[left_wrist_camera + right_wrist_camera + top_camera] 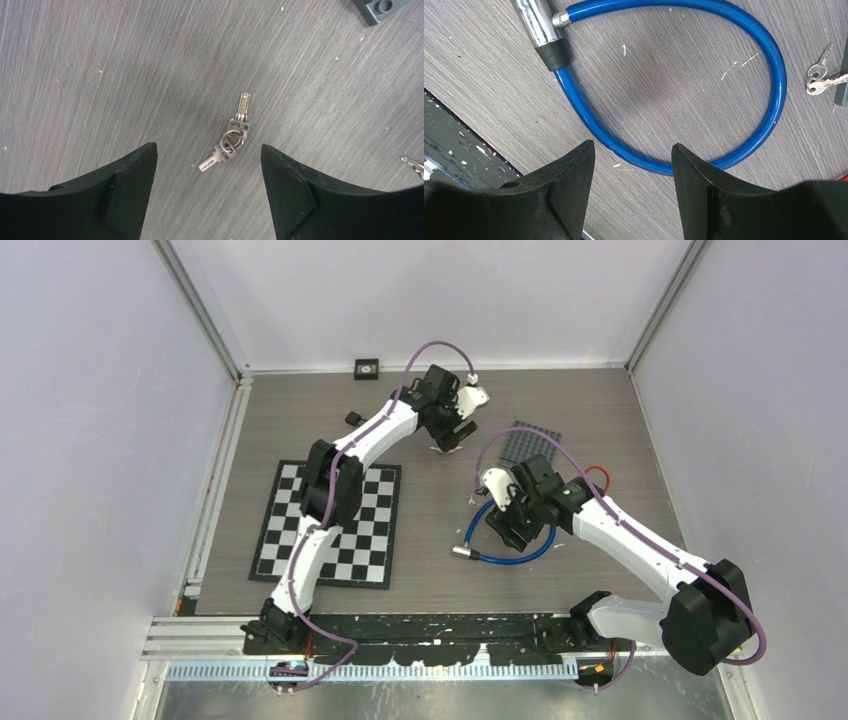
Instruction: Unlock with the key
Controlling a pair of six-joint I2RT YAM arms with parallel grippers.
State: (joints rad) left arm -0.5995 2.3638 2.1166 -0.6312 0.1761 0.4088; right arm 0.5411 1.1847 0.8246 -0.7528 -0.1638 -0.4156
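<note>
My left gripper will come down to the keys, rightward in its wrist view, onto their ring (232, 141), as they lie flat on the tabletop, off-centre between its fingers.
Two small silver keys on a ring (233, 137) lie flat on the grey table, just ahead of my open left gripper (208, 150), nearer its right finger. In the top view that gripper (443, 445) hovers at the far middle of the table. A blue cable lock (704, 80) with a chrome cylinder end (538, 25) lies looped on the table; its chrome end also shows in the top view (463, 552). My right gripper (633, 147) is open and empty just above the loop's near side; in the top view it sits over the loop (505, 532).
A black-and-white checkerboard mat (330, 523) lies at the left. A dark studded plate (532, 446) and a red cable (598, 476) lie behind the right arm. Another set of keys (819, 80) lies behind the blue loop. A small black box (367, 367) sits at the back wall.
</note>
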